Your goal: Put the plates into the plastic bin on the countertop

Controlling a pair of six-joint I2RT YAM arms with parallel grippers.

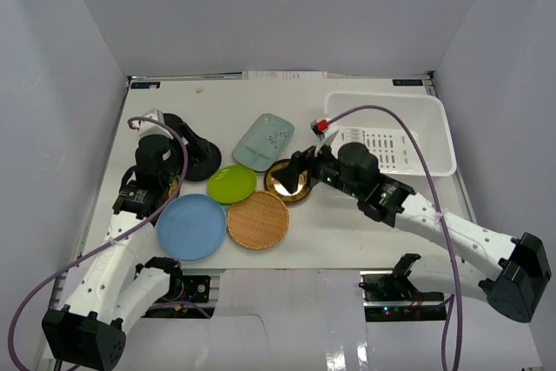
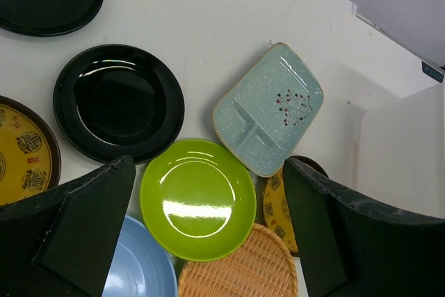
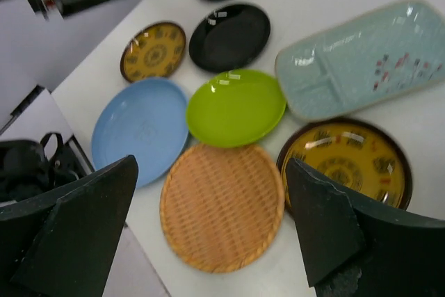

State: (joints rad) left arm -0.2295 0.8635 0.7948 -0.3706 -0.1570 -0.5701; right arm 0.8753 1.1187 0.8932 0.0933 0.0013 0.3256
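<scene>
The woven plate's rim point(image 1: 287, 221) point(image 3: 268, 235) opposite the light-blue plate is below and back of my right gripper, so my right gripper will move down and back onto it.
The plates lie on the countertop point(image 1: 347, 232): light-blue point(image 1: 191, 226), lime-green point(image 1: 232, 183), woven tan point(image 1: 258, 219), grey-green rectangular point(image 1: 264, 141), and a dark one with a gold centre point(image 1: 285, 187). Two glossy black plates point(image 2: 118, 102) and a second gold-centred plate point(image 2: 21, 154) lie to the left. The white bin point(image 1: 387, 132) stands at the back right, with no plate in it. My left gripper point(image 2: 208, 241) is open and empty above the lime-green plate point(image 2: 198, 198). My right gripper point(image 3: 215, 241) is open and empty above the gold-centred plate, beside the woven plate point(image 3: 344, 161).
Grey-white walls close in the countertop on three sides. The left arm point(image 1: 156, 162) hides part of the black plates in the top view. The plates crowd together, some overlapping at their rims. Cables loop over both arms.
</scene>
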